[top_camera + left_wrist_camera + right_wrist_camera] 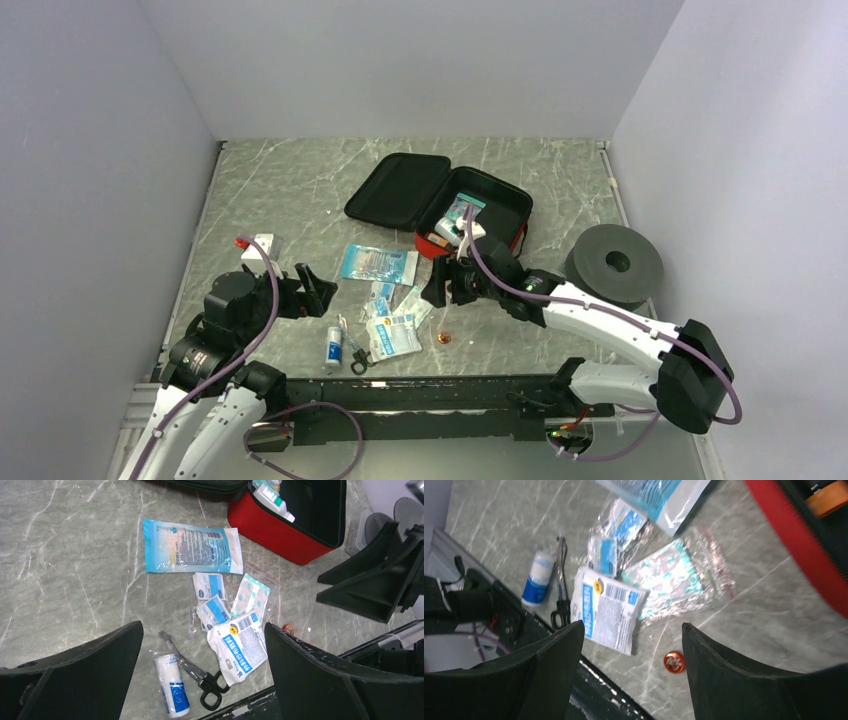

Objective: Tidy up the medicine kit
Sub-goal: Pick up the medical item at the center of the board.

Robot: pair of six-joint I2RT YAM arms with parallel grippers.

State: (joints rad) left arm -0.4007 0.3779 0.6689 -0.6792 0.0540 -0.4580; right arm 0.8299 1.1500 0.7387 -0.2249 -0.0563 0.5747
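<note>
The white gauze packet's near corner (627, 650) by the orange disc (673, 662) lies clear of other supplies, so my right gripper moves back and down onto it next.
The medicine kit (395, 190) lies open at the back middle, its black-lined lid flat to the left and several packs inside its red base (272, 530). My right gripper (447, 283) hovers just in front of the kit, open and empty (632, 625), above bare table near a small orange disc (673, 662). My left gripper (318, 290) stands open and empty (202, 626) to the left of the loose supplies. These are a large blue pouch (192, 546), small blue-white packets (210, 587), a plaster bag (251, 596), a white gauze packet (239, 645), a bandage roll (171, 685) and black-handled scissors (200, 677).
A grey round disc (614, 265) sits at the right, behind my right arm. A small white camera mount sits on my left arm, close behind my left gripper. The black base rail (420, 395) runs along the near table edge. Grey walls enclose three sides.
</note>
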